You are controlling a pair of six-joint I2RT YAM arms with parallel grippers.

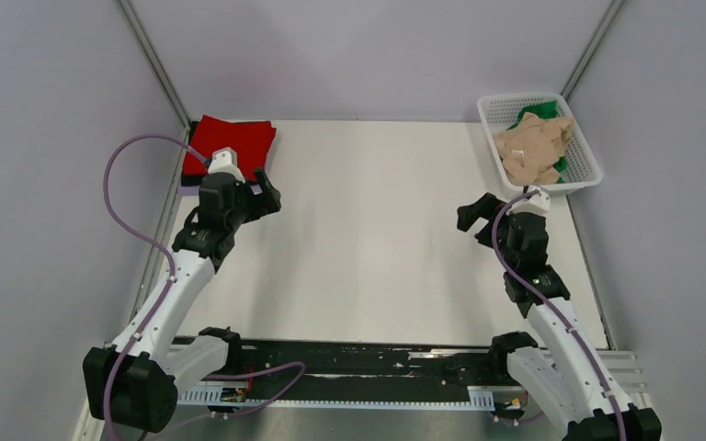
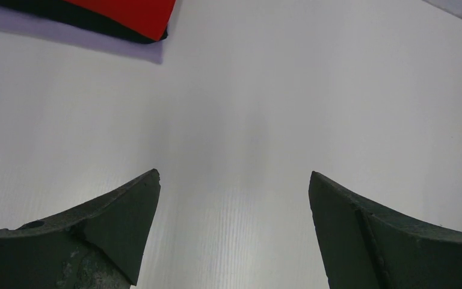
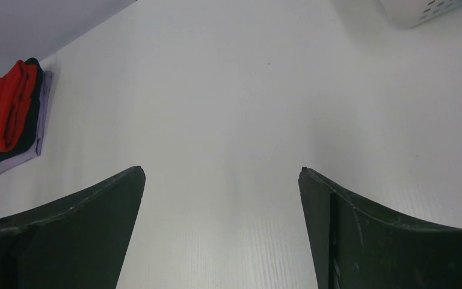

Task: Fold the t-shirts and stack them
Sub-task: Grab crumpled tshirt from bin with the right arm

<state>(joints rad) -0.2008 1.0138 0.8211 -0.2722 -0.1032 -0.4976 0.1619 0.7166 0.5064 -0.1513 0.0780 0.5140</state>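
My right gripper should next move outward over the basket (image 1: pixel 588 161) and then go down to the far part of the tan shirt, because that shirt is on top of the green one.
A folded stack with a red t-shirt (image 1: pixel 233 140) on top lies at the table's far left corner; dark and lavender shirts lie under it (image 3: pixel 12 114). Its corner shows in the left wrist view (image 2: pixel 132 15). A crumpled tan t-shirt (image 1: pixel 533 147) sits over a green one (image 1: pixel 538 112) in the white basket (image 1: pixel 588 161) at the far right. My left gripper (image 1: pixel 268 197) is open and empty, just right of the stack. My right gripper (image 1: pixel 473 213) is open and empty, on the near side of the basket, pointing left.
The white table (image 1: pixel 368 230) lies between the arms. The basket's corner shows in the right wrist view (image 3: pixel 424 12). Grey walls with metal posts enclose the table on three sides. A black rail (image 1: pixel 349 363) runs along the near edge.
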